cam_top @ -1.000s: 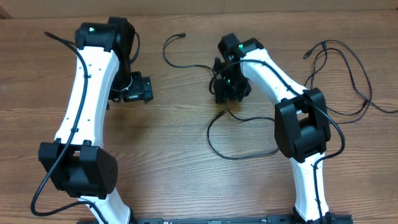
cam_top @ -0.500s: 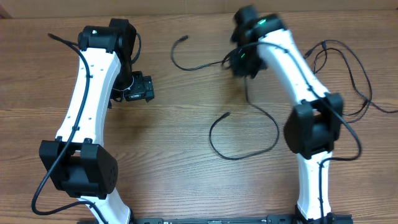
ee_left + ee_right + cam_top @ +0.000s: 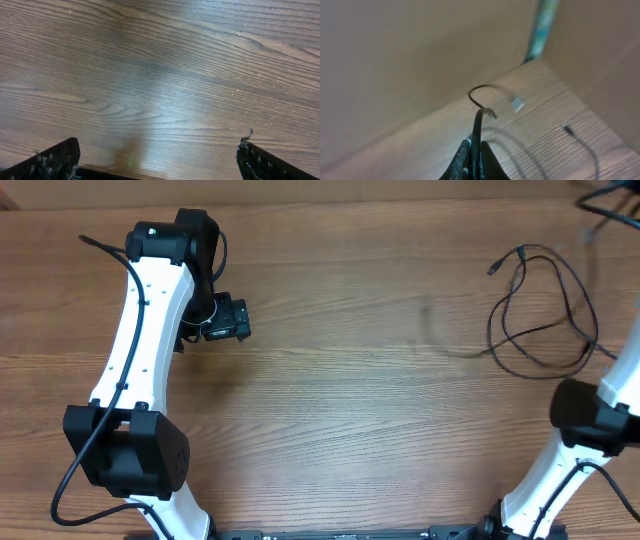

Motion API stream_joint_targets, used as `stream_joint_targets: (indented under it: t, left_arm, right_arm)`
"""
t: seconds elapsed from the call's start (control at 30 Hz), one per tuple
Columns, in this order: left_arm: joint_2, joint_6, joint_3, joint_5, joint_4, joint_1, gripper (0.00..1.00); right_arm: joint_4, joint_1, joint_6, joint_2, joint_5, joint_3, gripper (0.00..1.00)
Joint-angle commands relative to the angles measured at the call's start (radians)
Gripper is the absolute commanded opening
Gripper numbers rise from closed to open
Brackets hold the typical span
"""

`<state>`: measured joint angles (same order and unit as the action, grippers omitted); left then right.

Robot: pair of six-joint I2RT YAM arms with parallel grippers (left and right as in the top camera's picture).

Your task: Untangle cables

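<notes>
My right gripper tilts downward toward the loops of the loose cable on the tabletop next and releases the thin cable, since the shut fingers still hold it raised.
A loose black cable [image 3: 540,320] lies in loops at the right of the table, with a plug end [image 3: 493,269]. My right gripper [image 3: 475,152] is shut on another thin black cable [image 3: 477,125], which rises from the jaws and curls to a small plug end [image 3: 518,104]. In the right wrist view a further cable with a plug [image 3: 568,129] lies on the wood. The right gripper is outside the overhead view; only a blurred dark streak [image 3: 603,194] shows at the top right corner. My left gripper [image 3: 226,321] [image 3: 157,165] is open and empty above bare wood.
The left arm [image 3: 140,330] stretches along the left side of the table. The right arm's lower part [image 3: 590,420] stands at the right edge. A plain wall rises behind the table's far edge in the right wrist view.
The right arm swung from the table's middle to the far right and out of the overhead view, taking the cable that lay in the middle with it. The left arm stayed put.
</notes>
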<state>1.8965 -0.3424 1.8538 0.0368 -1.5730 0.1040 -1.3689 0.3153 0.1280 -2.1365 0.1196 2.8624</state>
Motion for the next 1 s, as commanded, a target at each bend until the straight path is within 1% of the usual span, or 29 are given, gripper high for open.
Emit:
stream_joint_targets:
  t: [0.0,0.1,0.27,0.4,0.6,0.73,0.87,0.93,0.97]
  left_arm:
    - [-0.006,-0.021,-0.002,-0.031,0.003,0.002,1.0]
    - [-0.006,-0.021,-0.002,-0.031,0.006,0.002,1.0]
    - [-0.006,-0.021,-0.002,-0.035,0.005,0.002,1.0]
    - [-0.006,-0.022,-0.002,-0.039,0.008,0.004,1.0]
    - [-0.006,-0.021,-0.002,-0.038,0.006,0.004,1.0]
    - [-0.006,-0.021,-0.002,-0.038,0.008,0.008,1.0]
    - [-0.006,-0.021,-0.002,-0.038,0.011,0.01,1.0]
    - [-0.006,-0.021,-0.002,-0.038,0.011,0.01,1.0]
    - [-0.006,-0.021,-0.002,-0.038,0.011,0.01,1.0]
  right_arm:
    - [0.008,0.022,0.029,0.033,-0.008,0.055,0.04]
    - [-0.003,0.029,0.029,0.033,-0.008,0.054,0.04]
    - [-0.08,0.029,0.028,0.032,-0.008,0.043,0.04]
    - [-0.139,0.029,0.021,0.032,0.019,-0.023,0.04]
    - [-0.13,0.032,0.021,0.032,0.096,-0.139,0.04]
    - [-0.121,0.034,0.021,0.032,0.149,-0.157,0.04]
    - [-0.123,0.034,0.022,0.032,0.148,-0.158,0.05]
    - [-0.126,0.034,0.021,0.032,0.131,-0.158,0.29]
    - [-0.127,0.034,0.021,0.032,0.109,-0.158,0.44]
